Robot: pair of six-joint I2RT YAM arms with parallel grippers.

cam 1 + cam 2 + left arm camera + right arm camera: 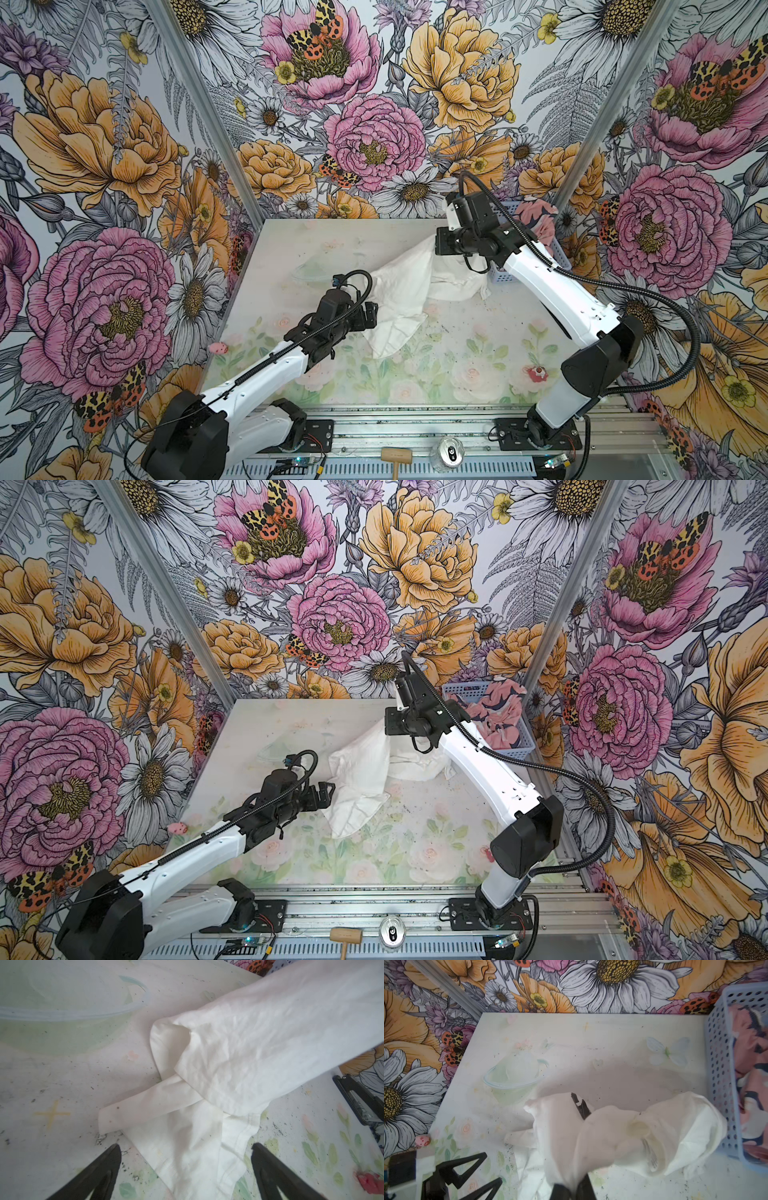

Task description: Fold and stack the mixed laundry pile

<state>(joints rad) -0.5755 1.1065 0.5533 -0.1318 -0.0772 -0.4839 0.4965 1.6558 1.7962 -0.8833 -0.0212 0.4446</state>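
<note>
The left gripper goes down and outward onto the shirt's edge [128,1137] beside the shirt's folded flap next, since that edge lies below and just outward of its open fingers.
The white T-shirt [399,299] [361,779] lies rumpled mid-table, one end lifted toward the back right. My right gripper [574,1188] is shut on that raised end, and the cloth [612,1136] drapes down from its jaws; in both top views the wrist hides the jaws. My left gripper [374,316] [330,793] [185,1147] stands open just left of the shirt's low end, with that end [249,1053] lying just beyond its fingertips, untouched. The pink garment [538,214] [498,717] [751,1084] with navy and white shapes sits bunched in the basket.
The light blue perforated basket [503,276] [513,750] [718,1076] stands at the table's back right corner, beside the right arm. A small pink toy [218,348] [422,1140] lies at the left edge. A red item [536,372] lies front right. A mallet [395,455] and a can [451,451] rest on the front rail.
</note>
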